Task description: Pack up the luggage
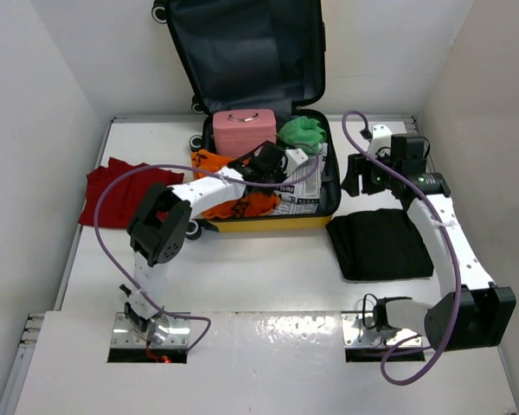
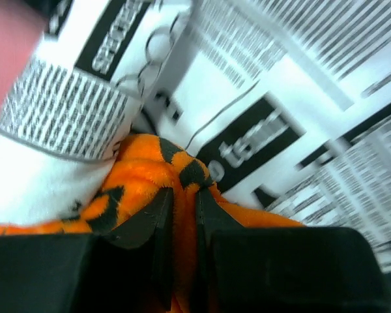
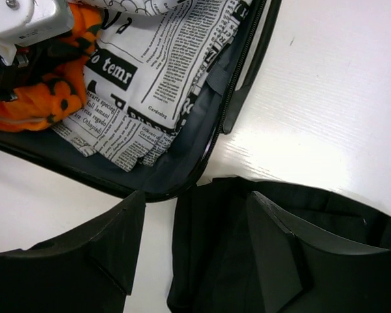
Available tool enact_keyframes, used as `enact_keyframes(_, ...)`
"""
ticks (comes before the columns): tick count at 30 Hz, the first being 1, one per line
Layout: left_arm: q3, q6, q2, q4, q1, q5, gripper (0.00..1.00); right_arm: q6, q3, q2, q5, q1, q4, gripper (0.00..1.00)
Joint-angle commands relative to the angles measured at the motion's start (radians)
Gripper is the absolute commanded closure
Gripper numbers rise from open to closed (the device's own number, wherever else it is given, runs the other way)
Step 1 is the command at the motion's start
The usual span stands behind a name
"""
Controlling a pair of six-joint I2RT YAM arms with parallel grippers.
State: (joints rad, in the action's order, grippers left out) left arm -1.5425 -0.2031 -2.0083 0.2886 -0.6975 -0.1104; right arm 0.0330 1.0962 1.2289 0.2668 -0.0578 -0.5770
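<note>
The orange cloth laps over the luggage's rim by the wheels, so my left gripper will next lift a little and pull the orange cloth's fold farther over the newspaper-print cloth [image 1: 300,192] [image 2: 274,130].
The yellow luggage [image 1: 268,223] lies open on the table, its dark-lined lid [image 1: 246,52] standing up at the back. Inside are an orange-and-black cloth [image 1: 242,206], a newspaper-print cloth [image 1: 304,194], a green cloth [image 1: 301,131] and a small pink case [image 1: 242,130]. My left gripper [image 1: 275,173] reaches into the luggage and is shut on a fold of the orange cloth [image 2: 143,189], which shows between its fingers [image 2: 182,202]. My right gripper [image 1: 355,181] is open and empty; in its wrist view it [image 3: 195,195] hovers over the far edge of a folded black garment [image 3: 300,248], beside the luggage's right corner [image 3: 182,182].
The folded black garment [image 1: 381,244] lies on the table right of the luggage. A red cloth [image 1: 112,194] lies at the left by the wall. White walls close the table on both sides and at the back.
</note>
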Motion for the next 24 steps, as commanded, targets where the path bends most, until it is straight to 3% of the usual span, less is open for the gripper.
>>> enact_keyframes(1,-0.061,0.066,-0.003,-0.242,-0.06,0.181,1.0,-0.015,-0.002,-0.028,0.023,0.01,0.008,0.37)
enact_keyframes(6,-0.061,0.142,0.008,-0.307,-0.027,0.296,1.0,-0.016,-0.002,-0.035,0.031,0.009,0.008,0.37)
enact_keyframes(8,-0.08,0.151,-0.006,-0.283,-0.017,0.322,0.91,-0.012,0.001,-0.036,0.035,0.007,0.008,0.37)
enact_keyframes(9,-0.08,0.136,-0.006,-0.263,-0.017,0.334,0.85,-0.013,-0.001,-0.034,0.035,0.01,0.009,0.37)
enact_keyframes(13,-0.041,0.125,0.043,-0.23,-0.007,0.267,0.44,-0.005,0.019,-0.023,0.045,0.01,0.002,0.35)
enact_keyframes(15,0.037,0.125,0.144,-0.268,-0.007,0.192,0.3,-0.001,0.018,-0.023,0.051,0.012,0.008,0.35)
enact_keyframes(17,0.067,0.116,0.215,-0.279,-0.007,0.138,0.08,0.001,0.014,-0.022,0.055,0.01,0.014,0.34)
enact_keyframes(18,0.067,0.105,0.27,-0.26,-0.007,0.079,0.04,0.002,0.013,-0.022,0.066,0.012,0.014,0.34)
enact_keyframes(21,-0.025,0.105,0.345,-0.108,0.035,0.044,0.02,-0.019,0.016,-0.016,0.08,0.01,0.005,0.36)
enact_keyframes(24,-0.012,0.149,0.446,-0.078,0.111,0.057,0.02,-0.094,0.013,-0.019,0.068,0.021,-0.059,0.36)
